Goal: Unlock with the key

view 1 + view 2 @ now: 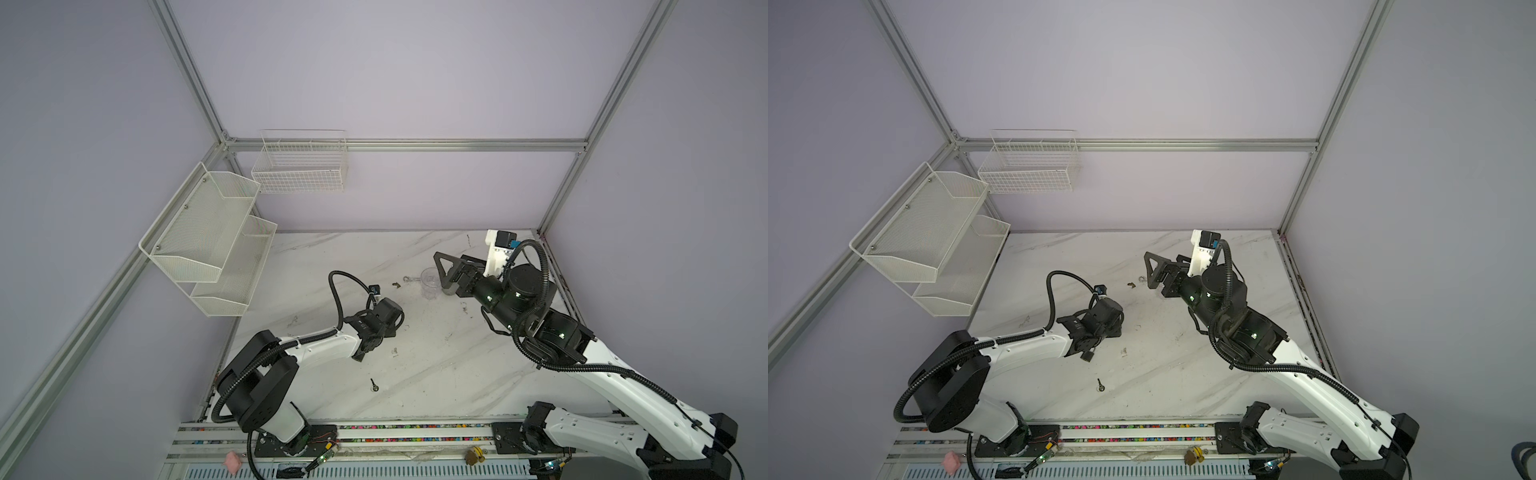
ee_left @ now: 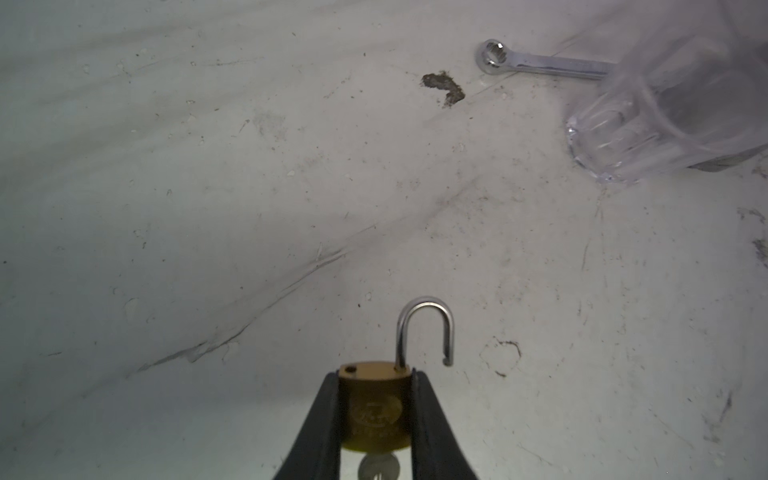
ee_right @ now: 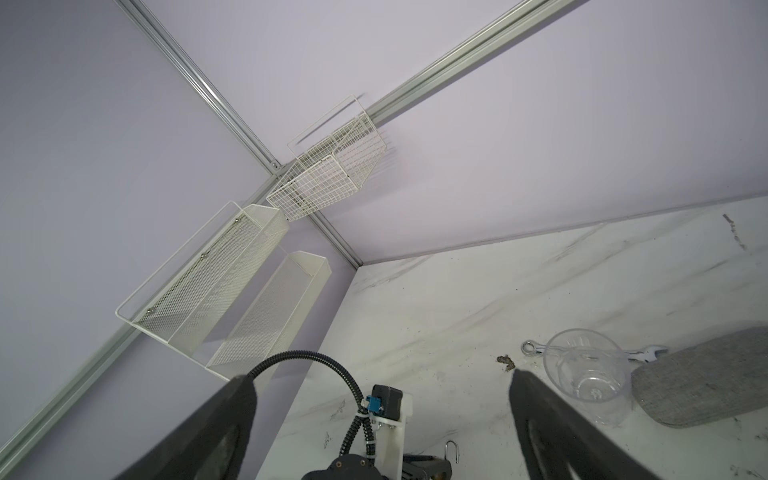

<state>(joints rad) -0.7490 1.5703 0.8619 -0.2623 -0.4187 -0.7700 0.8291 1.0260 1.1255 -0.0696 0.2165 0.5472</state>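
Observation:
The sprung-open brass padlock will be let go next. My left gripper will go down slightly outward to do it, since the bare tabletop (image 2: pixel 372 338) beside the dark crack lies below and outward of it.
My left gripper (image 2: pixel 376 374) is shut on a brass padlock (image 2: pixel 376 409), its black fingers (image 2: pixel 324 415) pressing the body's two sides. The steel shackle (image 2: pixel 424 328) stands sprung open, one end free above the body. A silver key (image 2: pixel 379 467) sticks out of the lock's underside, between the fingers. In both top views this arm's wrist (image 1: pixel 386 318) hangs low over the table's middle and hides the lock. My right gripper (image 3: pixel 382 378) is open and empty, raised at the back right (image 1: pixel 449 272), well away from the lock; the shackle (image 3: pixel 452 451) shows below it.
A clear plastic cup (image 1: pixel 430 282), a wrench (image 1: pixel 409 279), a brown scrap (image 1: pixel 396 285) and a grey padded object (image 3: pixel 698 382) lie under the right gripper. A small dark metal piece (image 1: pixel 374 385) lies near the front. A mesh shelf (image 1: pixel 203 232) and a wire basket (image 1: pixel 299 166) hang on the walls.

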